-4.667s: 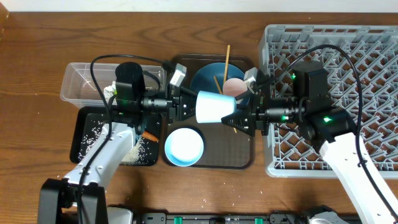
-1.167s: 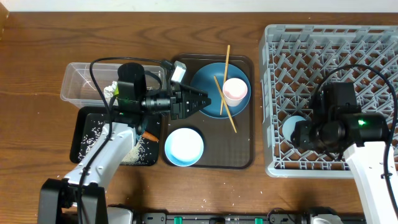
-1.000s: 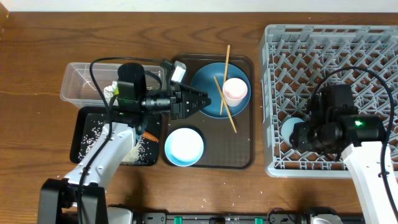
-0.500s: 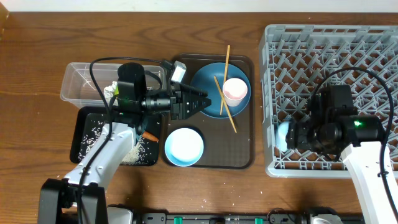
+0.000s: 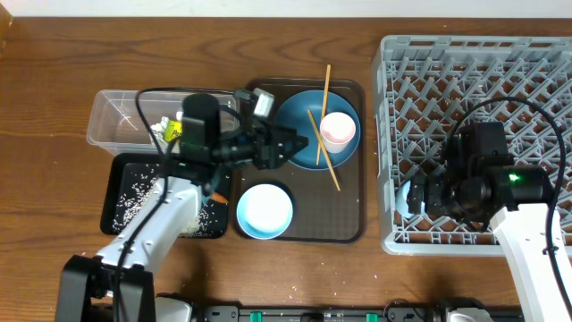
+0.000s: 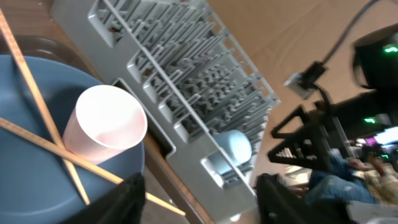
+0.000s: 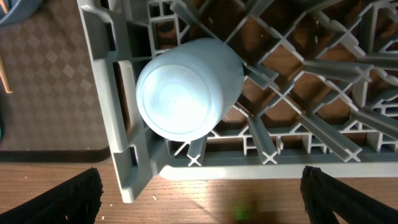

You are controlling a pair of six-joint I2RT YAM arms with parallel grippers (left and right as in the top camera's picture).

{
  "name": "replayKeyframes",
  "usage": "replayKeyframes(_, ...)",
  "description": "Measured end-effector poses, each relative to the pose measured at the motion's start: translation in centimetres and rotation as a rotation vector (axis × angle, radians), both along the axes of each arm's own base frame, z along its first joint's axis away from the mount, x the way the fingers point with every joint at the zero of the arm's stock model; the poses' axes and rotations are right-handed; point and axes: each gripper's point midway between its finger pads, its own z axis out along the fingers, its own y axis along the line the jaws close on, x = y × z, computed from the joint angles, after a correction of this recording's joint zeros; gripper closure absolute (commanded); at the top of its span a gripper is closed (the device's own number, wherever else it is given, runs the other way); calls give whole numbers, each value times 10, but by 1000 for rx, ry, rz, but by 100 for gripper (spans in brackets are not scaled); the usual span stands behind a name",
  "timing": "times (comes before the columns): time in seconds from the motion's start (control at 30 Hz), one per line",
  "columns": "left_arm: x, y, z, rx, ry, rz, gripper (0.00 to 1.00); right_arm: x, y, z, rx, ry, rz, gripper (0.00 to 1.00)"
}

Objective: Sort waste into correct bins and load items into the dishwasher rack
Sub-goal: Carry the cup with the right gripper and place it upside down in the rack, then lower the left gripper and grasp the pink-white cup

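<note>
The pinkish-white cup's opening faces up, so my left gripper needs to go down and to the right in the overhead view next, onto the pinkish-white cup's rim beside the chopsticks.
The light blue cup (image 7: 186,87) sits upside down in the near-left corner of the grey dishwasher rack (image 5: 483,89). My right gripper (image 7: 205,199) hangs wide open just above the cup and is not touching it. My left gripper (image 5: 299,143) is open and empty, and hovers beside the blue plate (image 5: 299,116). On that plate stand the pinkish-white cup (image 5: 338,131) and the chopsticks (image 5: 323,152). The pale blue bowl (image 5: 264,211) lies in front of it. Rice (image 5: 192,222) is scattered in the black tray (image 5: 134,192). A yellow-green packet (image 5: 170,130) lies in the clear tub (image 5: 116,116).
The plate, the pinkish-white cup and the bowl all rest on a brown serving tray (image 5: 344,215) between the bins and the rack. Upright pegs fill the rack. The left arm's cable loops over the clear tub.
My right gripper has opened wide and let go of the light blue cup, which now stands in the rack. The left gripper has opened further and shifted slightly right.
</note>
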Motion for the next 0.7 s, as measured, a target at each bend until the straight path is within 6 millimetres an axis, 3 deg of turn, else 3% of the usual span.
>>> replayKeyframes(0.27,5,-25,-22,136,-17,115,36,0,0,0,0,0,0,1)
replayKeyframes(0.47,30,-19,-33,251,-56,337,37,0,0,0,0,0,0,1)
replayKeyframes(0.7,57,-14,-40,269,-72,538,36,0,0,0,0,1,0,1)
